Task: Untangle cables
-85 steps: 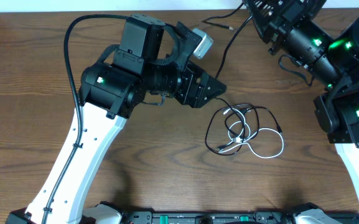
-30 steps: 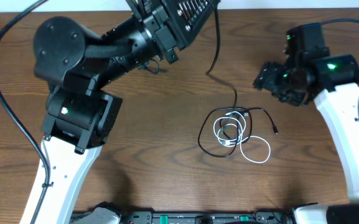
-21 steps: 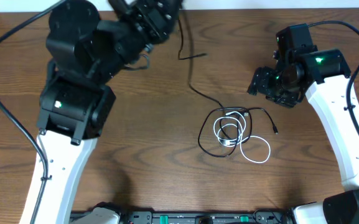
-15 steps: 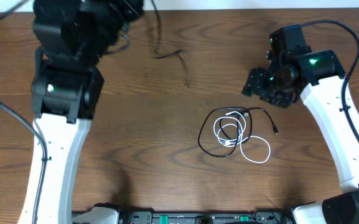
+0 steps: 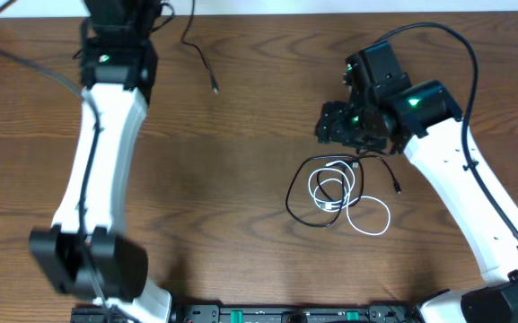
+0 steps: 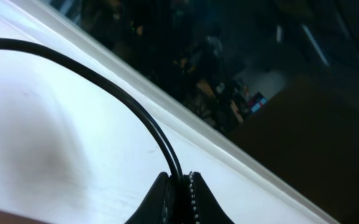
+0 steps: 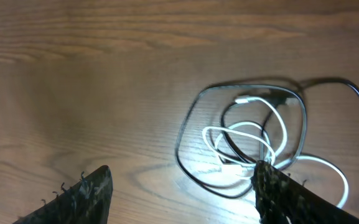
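The black cable (image 5: 203,63) hangs clear of the tangle, so my left gripper should next go down toward the bare wood by the table's far edge and open.
A loose black cable (image 5: 203,63) hangs at the top left of the overhead view, its small plug (image 5: 215,89) dangling over the table. My left gripper (image 6: 180,184) is shut on this cable (image 6: 129,102), which arcs away from the fingertips. The other cables lie in a tangle (image 5: 335,193) at centre right: a white cable (image 5: 372,218) looped through a black one (image 5: 291,203). My right gripper (image 5: 328,130) hovers just above and left of the tangle, open and holding nothing. In the right wrist view the tangle (image 7: 247,134) lies ahead, partly behind the right finger (image 7: 285,196).
The left arm (image 5: 106,135) stretches from the front edge to the far left corner. The right arm (image 5: 447,170) crosses the right side of the wooden table (image 5: 196,197). A thick robot cable (image 5: 438,40) arches over the right wrist.
The left arm swung up and to the far left, drawing the black cable clear of the tangle. The right gripper moved left and closer to the tangle.
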Robot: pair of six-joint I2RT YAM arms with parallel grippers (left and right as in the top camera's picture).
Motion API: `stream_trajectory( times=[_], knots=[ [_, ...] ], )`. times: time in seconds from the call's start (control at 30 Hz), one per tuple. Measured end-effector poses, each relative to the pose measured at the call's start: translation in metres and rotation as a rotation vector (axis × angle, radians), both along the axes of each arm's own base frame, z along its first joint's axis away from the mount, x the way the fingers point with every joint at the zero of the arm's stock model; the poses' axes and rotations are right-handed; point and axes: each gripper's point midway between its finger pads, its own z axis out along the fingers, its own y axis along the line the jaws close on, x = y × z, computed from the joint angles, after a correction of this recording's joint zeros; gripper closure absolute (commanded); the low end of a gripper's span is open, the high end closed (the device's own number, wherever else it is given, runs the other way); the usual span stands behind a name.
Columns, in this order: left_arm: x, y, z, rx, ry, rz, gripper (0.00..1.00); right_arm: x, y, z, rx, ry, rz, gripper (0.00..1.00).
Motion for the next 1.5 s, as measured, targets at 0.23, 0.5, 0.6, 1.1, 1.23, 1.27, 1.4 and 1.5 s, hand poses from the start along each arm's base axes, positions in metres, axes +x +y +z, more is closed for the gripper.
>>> stream_trajectory(
  times=[0.23,0.5,0.6,1.1,1.23,1.27,1.4,1.5],
  knots=[
    [0.046,-0.028,-0.094,0.014,0.138,-0.081,0.93,0.0,0.006,0.0,-0.033,-0.029,0.017,0.31],
    [0.074,0.035,-0.182,0.203,0.287,0.091,0.93,0.0,0.003,-0.009,-0.069,-0.033,0.01,0.3],
    [0.079,0.107,-0.209,0.342,0.343,0.275,0.92,0.0,0.002,-0.02,-0.074,-0.029,0.009,0.29],
    [-0.041,0.386,-0.297,0.708,0.888,0.762,0.01,-0.01,-0.002,-0.07,-0.073,0.046,-0.063,0.22],
    [-0.045,0.372,-0.307,0.728,0.949,0.712,0.01,-0.012,0.0,-0.07,-0.059,0.058,-0.062,0.11],
    [-0.044,0.364,-0.309,0.733,0.958,0.685,0.01,-0.013,0.0,-0.071,-0.059,0.063,-0.061,0.01],
    [-0.031,0.318,-0.3,0.739,0.932,0.543,0.01,-0.015,-0.004,-0.072,-0.077,0.073,-0.069,0.01],
    [-0.023,0.269,-0.273,0.723,0.865,0.411,0.01,-0.019,-0.008,-0.074,-0.097,0.087,-0.074,0.01]
  ],
)
